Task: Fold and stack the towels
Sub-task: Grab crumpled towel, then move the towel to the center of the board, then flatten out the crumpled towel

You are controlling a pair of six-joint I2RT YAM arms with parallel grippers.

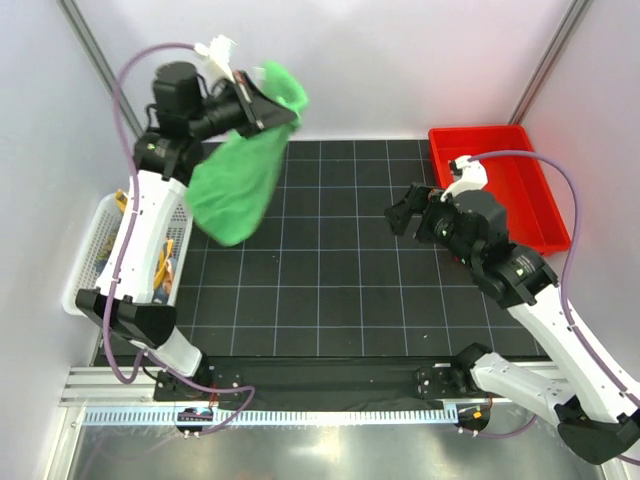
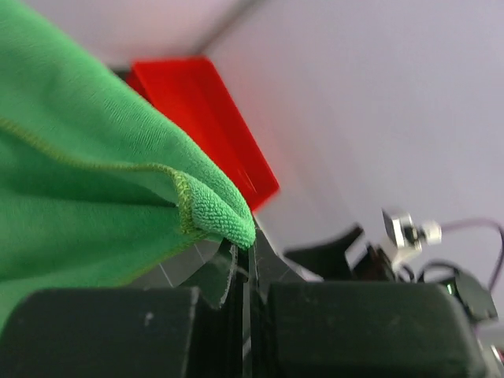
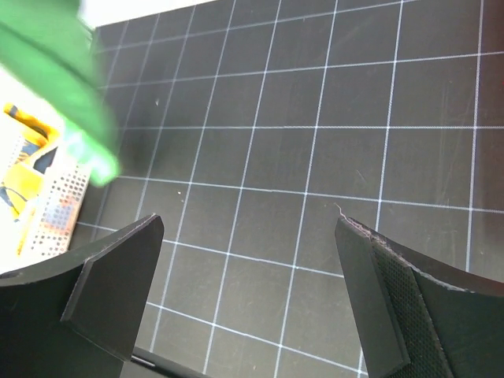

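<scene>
I will next lower my right gripper toward the mat's middle onto a loose corner of the plain green towel [image 1: 235, 185], as my left gripper holds only one corner.
My left gripper [image 1: 272, 100] is raised at the back left and shut on a corner of the plain green towel [image 1: 235, 185], which hangs from it in the air above the black mat. In the left wrist view the jaws [image 2: 246, 256] stand closed on the towel's hemmed corner [image 2: 213, 213]. My right gripper [image 1: 405, 215] is open and empty over the mat's right half, and its wrist view [image 3: 248, 224] shows only mat between the fingers. A yellow-orange cloth with dark blue [image 1: 165, 262] lies in the white basket. The pale patched towel is out of view.
A white perforated basket [image 1: 92, 255] stands at the mat's left edge and also shows in the right wrist view [image 3: 59, 209]. A red tray [image 1: 540, 205] sits at the back right, seen too in the left wrist view [image 2: 205, 110]. The black gridded mat [image 1: 330, 280] covers the table.
</scene>
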